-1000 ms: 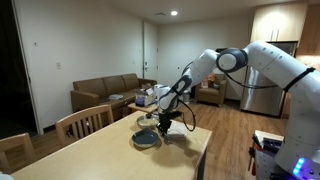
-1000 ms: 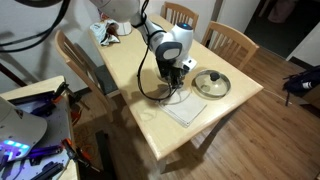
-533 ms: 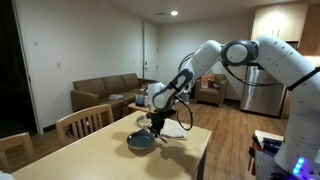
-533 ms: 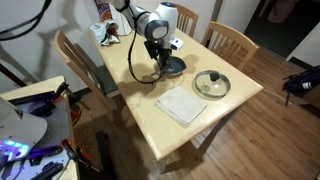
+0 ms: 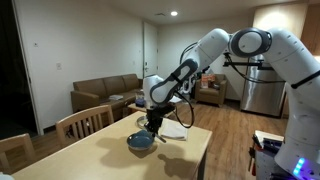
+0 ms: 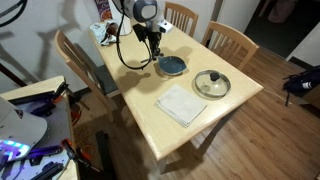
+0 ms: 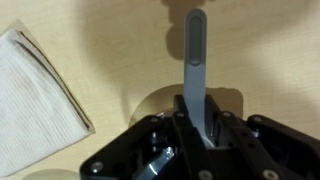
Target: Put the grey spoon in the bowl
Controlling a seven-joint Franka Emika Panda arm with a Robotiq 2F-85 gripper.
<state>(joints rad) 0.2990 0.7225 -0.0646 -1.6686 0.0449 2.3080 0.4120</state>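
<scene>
I need to move my gripper outward and down next, carrying the grey spoon (image 7: pixel 196 60) over the inside of the blue-grey bowl, and release it there. The bowl is below and outward of my gripper.
My gripper (image 7: pixel 200 132) is shut on the grey spoon (image 7: pixel 196 60), whose slim handle sticks out from between the jaws in the wrist view. The spoon's handle can be made out in both exterior views. The blue-grey bowl (image 6: pixel 172 66) sits on the wooden table (image 6: pixel 140 95). In an exterior view my gripper (image 6: pixel 156 42) hangs above the table just beside the bowl, on its far side. In an exterior view my gripper (image 5: pixel 152 122) is just above the bowl (image 5: pixel 141 141) near its rim.
A white napkin (image 6: pixel 182 104) lies near the table's front edge and shows in the wrist view (image 7: pixel 35 100). A round glass lid (image 6: pixel 211 84) sits next to the bowl. Wooden chairs (image 6: pixel 228 38) stand around the table. Clutter (image 6: pixel 105 33) lies at the far corner.
My gripper has risen and moved away from the napkin, across the bowl to its far side, with the spoon in it. The bowl is uncovered now.
</scene>
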